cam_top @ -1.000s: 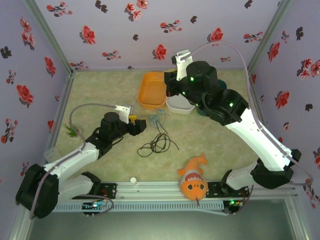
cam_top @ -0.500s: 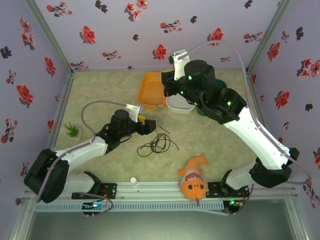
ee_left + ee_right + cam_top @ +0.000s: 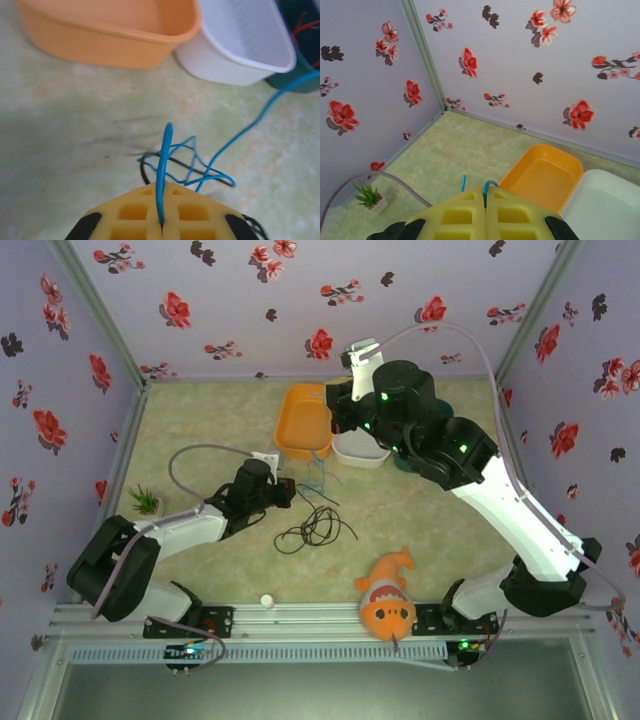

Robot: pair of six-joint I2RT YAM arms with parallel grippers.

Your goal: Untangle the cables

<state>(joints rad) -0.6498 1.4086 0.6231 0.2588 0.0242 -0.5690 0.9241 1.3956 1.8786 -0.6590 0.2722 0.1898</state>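
The blue cable [image 3: 318,472] has loops that cross the black one. My left gripper will next pull it toward the small plant and release it over the bare floor alongside.
A blue cable [image 3: 318,472] runs from the floor up toward the trays. My left gripper [image 3: 161,187] is shut on the blue cable [image 3: 165,150], which is pinched between its yellow pads just left of the tangle [image 3: 290,490]. Under the blue loops lies a black cable [image 3: 144,165], and its loose coils [image 3: 315,528] spread across the floor in front. My right gripper [image 3: 485,191] hangs high over the trays, shut on another stretch of the blue cable [image 3: 489,184]. A red cable [image 3: 305,25] lies in the teal tray.
An orange tray [image 3: 300,420], a white tray [image 3: 358,452] and a teal tray [image 3: 405,465] stand in a row at the back. An orange fish toy [image 3: 388,602] lies near the front rail. A small plant [image 3: 146,502] sits at the left wall.
My left arm has reached rightward to the tangle and its jaws have gone from open to shut on the blue cable. The right arm has barely moved.
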